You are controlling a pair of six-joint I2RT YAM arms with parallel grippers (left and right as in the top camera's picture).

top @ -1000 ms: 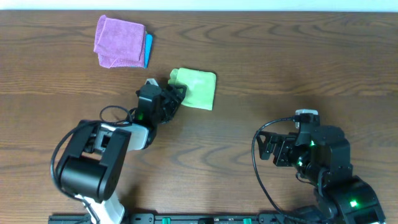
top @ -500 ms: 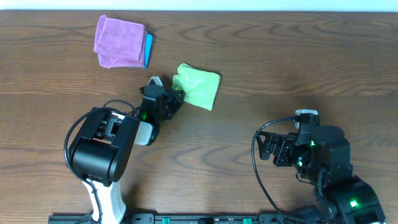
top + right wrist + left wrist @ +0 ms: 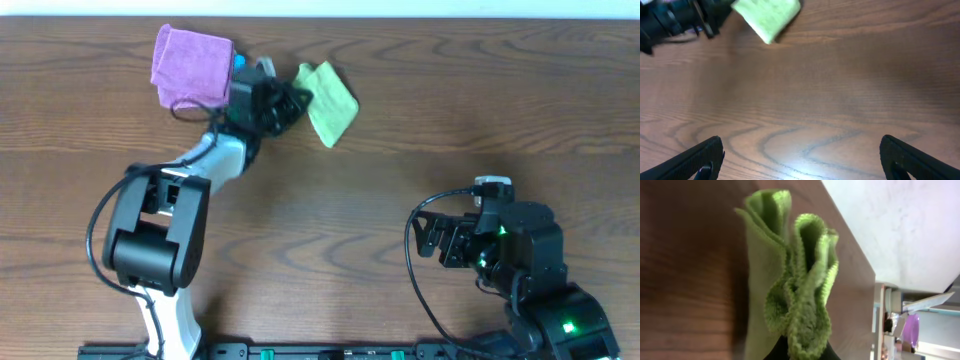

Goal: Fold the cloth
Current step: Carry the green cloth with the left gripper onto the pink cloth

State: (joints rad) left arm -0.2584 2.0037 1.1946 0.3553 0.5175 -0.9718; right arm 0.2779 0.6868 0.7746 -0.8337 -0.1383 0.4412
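Next, the left gripper swings to the left in the overhead view and lowers the cloth onto the purple cloth [image 3: 194, 66] to release it, since a stack lies there.
The cloth [image 3: 330, 103], light yellow-green and bunched into folds, sits near the table's far edge. My left gripper [image 3: 297, 101] is shut on its left edge. In the left wrist view the cloth [image 3: 790, 280] fills the middle, pinched between the black fingers at the bottom edge, its folds standing up off the wood. My right gripper [image 3: 447, 240] is at the near right, far from the cloth, open with only bare wood between its fingers [image 3: 700, 160]. The right wrist view shows the cloth [image 3: 769, 15] at its top edge.
A purple cloth [image 3: 190, 66] lies at the far left on top of a blue cloth [image 3: 240, 62], right behind my left wrist. The table's far edge [image 3: 400, 18] runs just beyond the cloth.
My left gripper shut on the cloth's edge and has carried it away from me toward the far edge; the cloth is now tilted and bunched. The right arm has not moved.
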